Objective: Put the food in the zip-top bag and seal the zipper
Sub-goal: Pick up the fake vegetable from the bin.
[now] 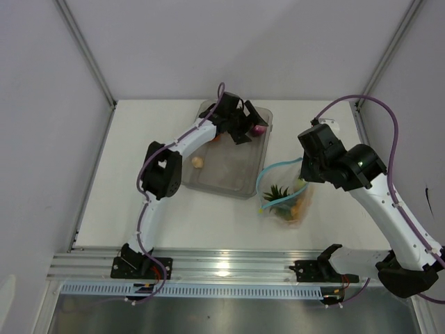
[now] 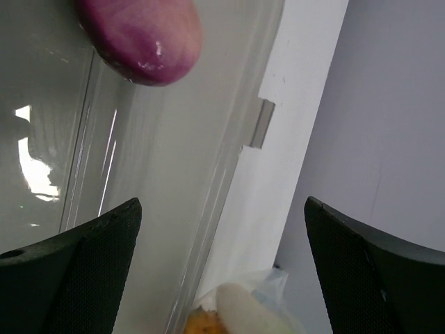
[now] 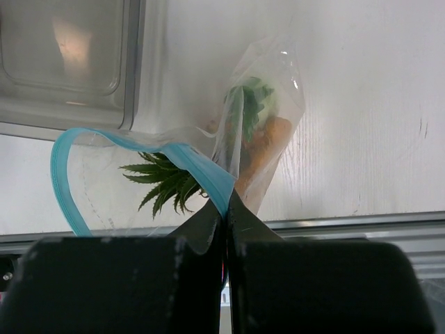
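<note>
My left gripper still has the purple onion (image 1: 259, 129) (image 2: 142, 38) outside the gap between its fingers. Next it will go down into the tray, open, and close its fingers around the onion.
The zip-top bag (image 1: 288, 203) lies right of the tray, mouth held open, its blue zipper (image 1: 266, 178) forming a loop. Inside it are a green leafy sprig (image 3: 167, 182) and orange food (image 3: 268, 142). My right gripper (image 3: 227, 211) is shut on the zipper strip (image 3: 201, 170) at the mouth's edge. In the tray's far right corner lies a purple onion (image 1: 259, 129). My left gripper (image 1: 248, 124) hangs open just above and beside it, nothing between its fingers (image 2: 76, 278). The onion (image 2: 142, 38) shows at the top left of the left wrist view. A small beige bit (image 1: 199, 162) rests in the tray.
The rigid clear tray (image 1: 233, 182) sits at the table's middle back, its right wall (image 2: 208, 202) close to the bag. Grey walls enclose the table on three sides. A metal rail (image 1: 229, 266) runs along the near edge.
</note>
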Controlling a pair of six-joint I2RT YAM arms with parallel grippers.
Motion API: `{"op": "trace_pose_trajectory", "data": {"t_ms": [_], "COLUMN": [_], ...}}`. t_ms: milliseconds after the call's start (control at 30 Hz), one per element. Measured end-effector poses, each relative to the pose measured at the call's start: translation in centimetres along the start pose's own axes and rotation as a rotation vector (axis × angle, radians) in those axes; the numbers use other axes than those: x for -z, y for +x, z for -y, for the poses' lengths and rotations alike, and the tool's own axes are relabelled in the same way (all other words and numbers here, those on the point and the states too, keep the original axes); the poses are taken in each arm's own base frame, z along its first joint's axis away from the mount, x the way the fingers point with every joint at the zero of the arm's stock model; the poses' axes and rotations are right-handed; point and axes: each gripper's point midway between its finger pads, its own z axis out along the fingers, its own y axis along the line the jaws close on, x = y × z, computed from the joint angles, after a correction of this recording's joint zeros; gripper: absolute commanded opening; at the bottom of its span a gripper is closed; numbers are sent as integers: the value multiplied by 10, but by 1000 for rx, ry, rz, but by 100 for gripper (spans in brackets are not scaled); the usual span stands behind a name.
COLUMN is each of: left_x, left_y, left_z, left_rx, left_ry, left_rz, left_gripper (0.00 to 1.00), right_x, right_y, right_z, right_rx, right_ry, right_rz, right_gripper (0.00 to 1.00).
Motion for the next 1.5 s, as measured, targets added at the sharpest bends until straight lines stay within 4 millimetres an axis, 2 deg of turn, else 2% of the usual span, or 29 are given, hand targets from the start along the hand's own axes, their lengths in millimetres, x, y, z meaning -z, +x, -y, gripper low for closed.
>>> {"op": "trace_pose_trajectory", "data": {"t_ms": [133,367,533,700,1033,1167,1400,1500], "left_x": [-13,-33,-53,-59,-67,-77,-81,-81], "left_y": [-9,-34,-40,-46,-71,-69,-73,-75], "left_z": [-8,-10,-36,-60,-44,-54,-56,-53], "left_rx": [87,199,311,387,419,436,458,465], "left_ry": [-23,-12,-74,-154,-99,-110,-101,-87], "left_rz": [49,167,214,278,361,363,391,397], "left_gripper": [99,99,100,100,99,98,83,69], "right_x": [0,3,3,3,3,3,4,3], "right_y": [2,4,6,8,10,11,15,16], "right_z": [-1,-3,-3,-2,-1,-1,2,3], "right_rx": [0,-3,-3,-2,-2,-1,-2,0], "right_ry": [-9,-29,-33,-33,-36,-37,-39,-37], "right_rz": [-7,-14,-18,-20,-21,-25,-24,-27], "right_gripper": [0,0,0,0,0,0,0,0]}}
